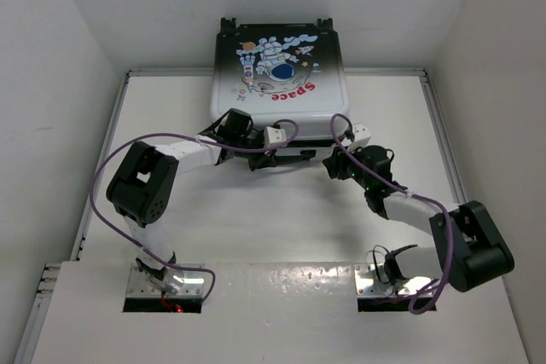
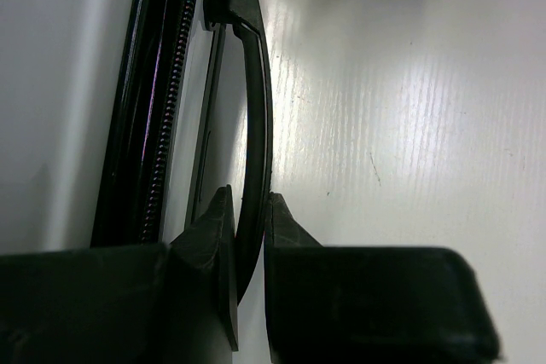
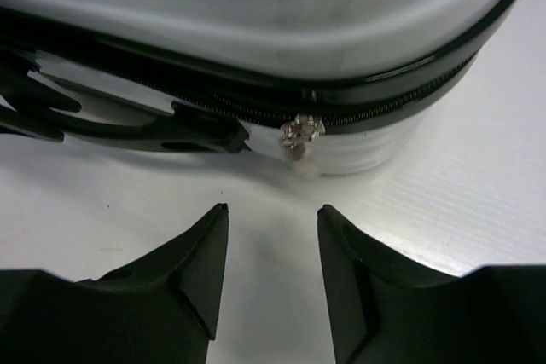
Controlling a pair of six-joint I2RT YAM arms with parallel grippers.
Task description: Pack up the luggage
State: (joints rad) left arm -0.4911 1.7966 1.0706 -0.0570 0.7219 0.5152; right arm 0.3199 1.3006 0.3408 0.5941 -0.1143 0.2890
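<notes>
I will gently move the luggage's thin handle bar [image 1: 287, 160] [image 2: 253, 202] slightly to the left in the top view and let it go, because it is pinched between the fingers of my left gripper.
The luggage [image 1: 277, 74] lies flat and closed at the back of the table, astronaut and red "Space" lettering facing up. My left gripper [image 1: 263, 161] is at its near side, shut on the black carry handle [image 2: 256, 83]; in the left wrist view my left gripper [image 2: 249, 202] pinches the thin handle bar between both fingers. My right gripper [image 1: 339, 162] is near the case's front right corner. In the right wrist view my right gripper [image 3: 273, 210] stands open with nothing between its fingers, a short way from the metal zipper pull [image 3: 300, 132] on the closed zipper.
The white table [image 1: 273, 228] is boxed in by white walls on the left, right and back. Purple cables [image 1: 111, 185] loop off both arms. The black wheels [image 1: 229, 23] of the luggage point toward the back wall.
</notes>
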